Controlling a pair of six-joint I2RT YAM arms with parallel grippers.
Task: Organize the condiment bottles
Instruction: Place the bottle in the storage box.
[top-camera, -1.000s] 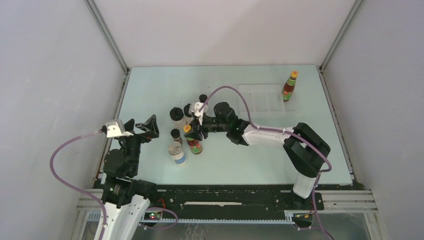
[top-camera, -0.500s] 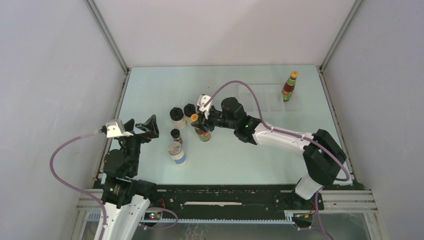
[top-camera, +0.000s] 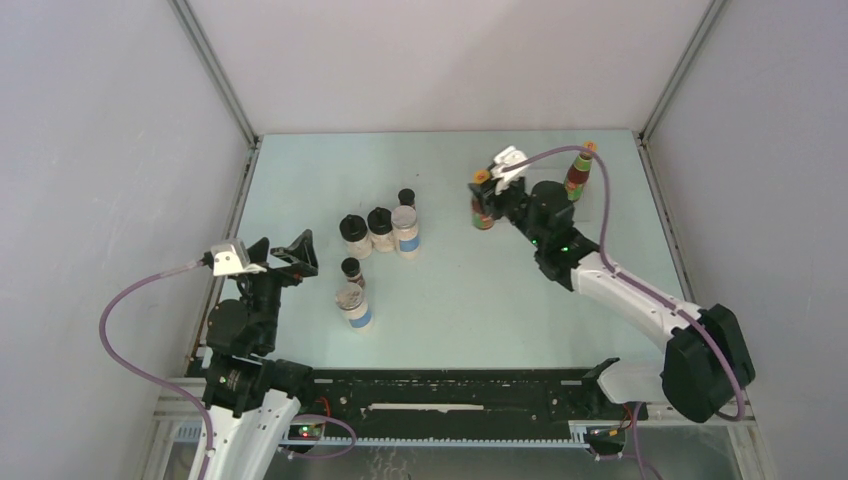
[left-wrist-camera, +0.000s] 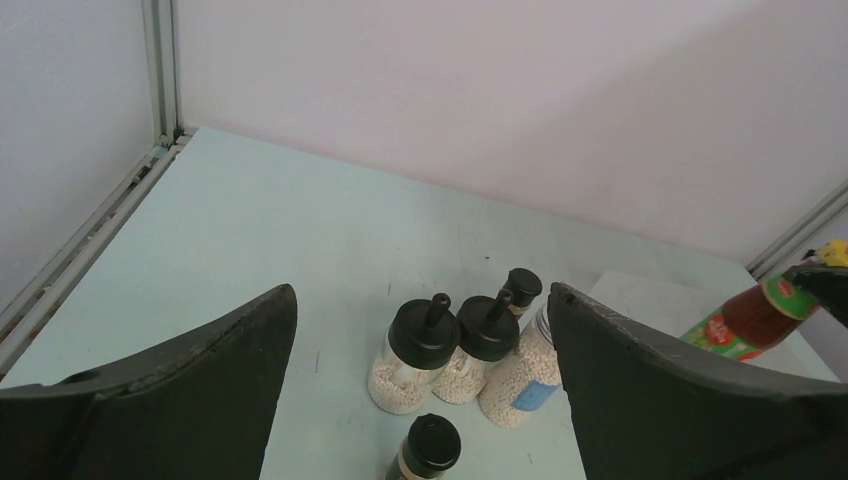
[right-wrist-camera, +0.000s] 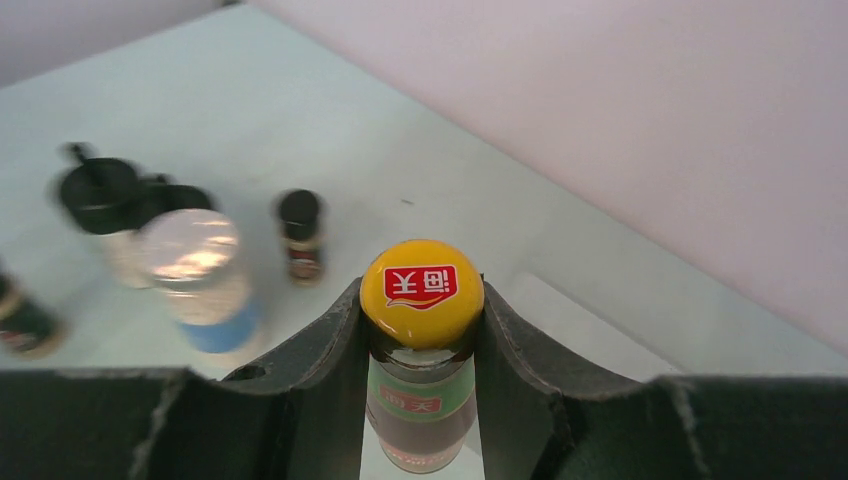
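My right gripper needs to swing to the right in the top view next, then go down at the near side of the second sauce bottle and release there, because both red sauce bottles match.
My right gripper (top-camera: 487, 196) is shut on the neck of a slim red sauce bottle (top-camera: 482, 210) with a yellow cap (right-wrist-camera: 421, 285), held upright above the table's back right. A second red sauce bottle (top-camera: 577, 175) stands farther right. Left of centre stand two black-lidded pale jars (top-camera: 354, 236) (top-camera: 380, 228), a grey-lidded blue-labelled jar (top-camera: 405, 231) and a tiny dark jar (top-camera: 406, 197). Nearer me are another tiny dark jar (top-camera: 351, 270) and a second grey-lidded jar (top-camera: 354, 306). My left gripper (top-camera: 286, 255) hangs open and empty at the left, facing that group (left-wrist-camera: 420, 345).
A clear tray with compartments sits on the table at the back right, under the held bottle. White walls and metal rails (top-camera: 245, 180) close in the table. The right arm's purple cable (top-camera: 600, 215) loops in front of the far bottle.
My right arm has lifted the red sauce bottle out of the group and carried it to the back right, uncovering a grey-lidded jar and a tiny jar. The left arm has not moved.
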